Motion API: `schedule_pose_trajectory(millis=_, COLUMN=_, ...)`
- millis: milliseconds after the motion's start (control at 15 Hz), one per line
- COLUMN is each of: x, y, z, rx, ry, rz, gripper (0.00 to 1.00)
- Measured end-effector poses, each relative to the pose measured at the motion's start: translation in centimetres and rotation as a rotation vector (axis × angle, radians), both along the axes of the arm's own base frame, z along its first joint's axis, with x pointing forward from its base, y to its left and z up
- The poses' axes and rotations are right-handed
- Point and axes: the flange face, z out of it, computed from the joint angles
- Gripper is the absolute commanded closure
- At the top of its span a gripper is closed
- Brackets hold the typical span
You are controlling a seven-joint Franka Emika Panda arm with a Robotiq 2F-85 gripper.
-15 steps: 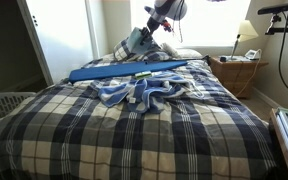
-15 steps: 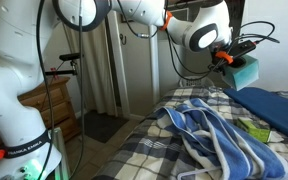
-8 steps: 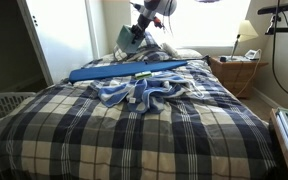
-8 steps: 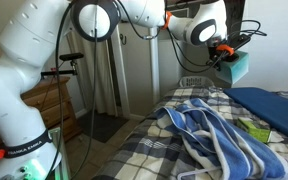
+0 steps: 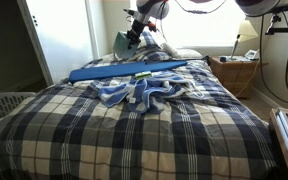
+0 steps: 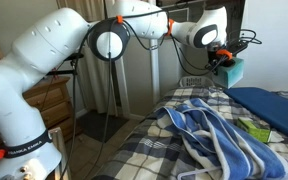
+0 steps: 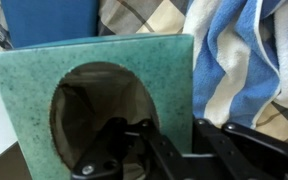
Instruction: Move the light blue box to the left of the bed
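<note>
My gripper should next move down slightly toward the plaid strip beside the dark blue item and let go of the box, since that strip is below my gripper.
The light blue box (image 5: 122,41) hangs in the air above the far end of the bed, held by my gripper (image 5: 134,30). In an exterior view the box (image 6: 232,71) sits under the gripper (image 6: 222,58), above the long dark blue item. In the wrist view the box (image 7: 174,75) fills about the left half of the frame as a teal speckled face with a large round hole. My gripper (image 7: 169,135) is shut on the box's wall, one finger inside the hole and one outside.
A plaid bed (image 5: 134,135) carries a long dark blue flat item (image 5: 124,70), a crumpled blue and white towel (image 5: 139,92) and a small green item (image 6: 252,127). A white laundry basket (image 5: 4,103) stands beside the bed, a wooden nightstand (image 5: 236,73) with a lamp beyond.
My gripper has carried the light blue box sideways above the far end of the bed, to the left in one exterior view. The grip has not changed.
</note>
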Motion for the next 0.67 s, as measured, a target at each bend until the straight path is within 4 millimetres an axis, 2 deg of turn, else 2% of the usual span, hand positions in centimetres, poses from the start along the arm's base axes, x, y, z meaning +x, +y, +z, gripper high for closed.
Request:
schedule_pose_trajectory(millis=467, x=0.9, y=0.4, z=-3.7, rx=-0.037, ry=0.066, rz=-0.029, gripper=0.99)
schedule_pose_trajectory(millis=533, x=1.0, y=0.5, z=-3.9, rx=-0.057, ry=0.069, rz=-0.04, gripper=0.69)
schedule_pose_trajectory(millis=600, x=1.1, y=0.7, z=-4.1, rx=-0.071, ry=0.07, rz=-0.05, gripper=0.68)
schedule_pose_trajectory(millis=667, x=1.2, y=0.8, z=-4.2, rx=-0.084, ry=0.07, rz=-0.057, gripper=0.62)
